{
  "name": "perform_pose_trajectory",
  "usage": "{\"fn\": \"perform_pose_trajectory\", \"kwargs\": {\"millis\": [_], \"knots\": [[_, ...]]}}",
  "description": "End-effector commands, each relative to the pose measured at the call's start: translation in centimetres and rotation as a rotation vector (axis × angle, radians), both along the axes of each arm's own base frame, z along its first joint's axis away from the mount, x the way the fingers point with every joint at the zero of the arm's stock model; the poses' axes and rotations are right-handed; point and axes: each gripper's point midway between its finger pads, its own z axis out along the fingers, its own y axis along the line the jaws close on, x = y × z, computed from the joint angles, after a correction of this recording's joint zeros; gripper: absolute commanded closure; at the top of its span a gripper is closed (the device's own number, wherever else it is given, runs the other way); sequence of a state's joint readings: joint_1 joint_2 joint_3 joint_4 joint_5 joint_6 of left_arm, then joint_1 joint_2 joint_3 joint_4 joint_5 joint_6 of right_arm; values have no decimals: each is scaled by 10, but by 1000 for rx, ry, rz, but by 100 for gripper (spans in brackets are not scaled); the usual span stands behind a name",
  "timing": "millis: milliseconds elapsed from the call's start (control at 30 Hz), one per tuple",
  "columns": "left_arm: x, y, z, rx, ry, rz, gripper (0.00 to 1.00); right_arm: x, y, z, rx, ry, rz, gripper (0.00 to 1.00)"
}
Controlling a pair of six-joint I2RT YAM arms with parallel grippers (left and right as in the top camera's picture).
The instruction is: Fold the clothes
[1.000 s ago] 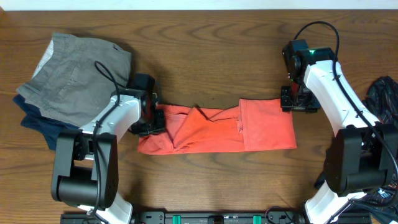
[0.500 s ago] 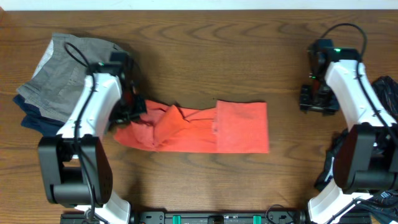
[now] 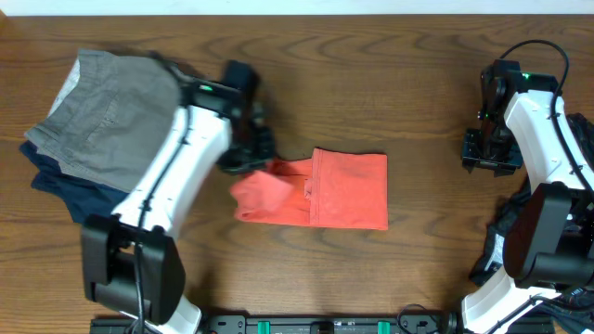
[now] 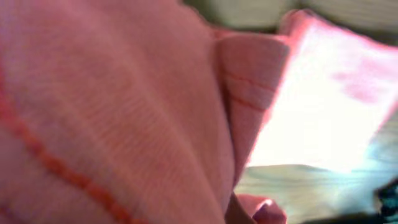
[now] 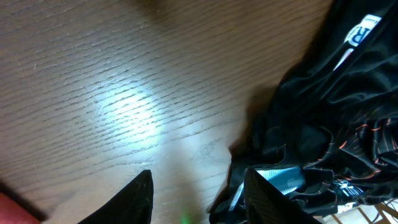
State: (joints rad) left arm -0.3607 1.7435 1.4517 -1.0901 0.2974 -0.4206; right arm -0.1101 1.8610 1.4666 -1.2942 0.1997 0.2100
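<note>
The robot's left hand has to carry the lifted end over the shirt's flat part [image 3: 347, 190] [image 4: 329, 96] next, which is uncovered to the right in the overhead view, and then let go of the fold.
The coral-red T-shirt [image 3: 348, 190] lies as a narrow folded band in the middle of the table, lettering hidden. My left gripper [image 3: 252, 160] is over the shirt's left end and is shut on it, holding that end lifted and doubled toward the right. The left wrist view is filled with coral fabric [image 4: 124, 106], which hides the fingers. My right gripper [image 3: 489, 153] is open and empty above bare wood, well to the right of the shirt. In the right wrist view its fingers [image 5: 202, 199] are spread apart with nothing between them.
A grey folded garment [image 3: 107, 116] lies on a navy one [image 3: 51, 181] at the far left. A black patterned garment [image 3: 577, 139] lies at the right edge, close to my right gripper, and also shows in the right wrist view [image 5: 329, 99]. The table is dark wood [image 3: 371, 83].
My left gripper has moved right with the shirt's left end, shortening the band. My right gripper has let go of the right end and moved off to the right.
</note>
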Motion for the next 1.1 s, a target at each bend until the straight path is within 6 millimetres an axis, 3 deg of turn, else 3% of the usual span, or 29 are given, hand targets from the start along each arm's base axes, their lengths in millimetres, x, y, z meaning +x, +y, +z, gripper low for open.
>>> {"fn": "perform_pose_trajectory", "kwargs": {"millis": [0,133,367,633,833,1067], "knots": [[-3,-44,12,-68,-46,-16,94,-1,3,3,21,-4,27,55],[-6,-86,13,-83,-135,-108,94,-1,6,3,40,-3,38,55],[-19,-132,9,-122,-169,-162,94,0,8,2,51,-9,37,55],[-20,-152,2,-144,-180,-173,94,0,9,2,59,-9,41,55],[-14,-167,8,-188,-228,-177,94,0,11,2,67,-10,44,55],[-13,-170,-1,-184,-209,-158,94,1,11,2,67,-11,44,55]]}}
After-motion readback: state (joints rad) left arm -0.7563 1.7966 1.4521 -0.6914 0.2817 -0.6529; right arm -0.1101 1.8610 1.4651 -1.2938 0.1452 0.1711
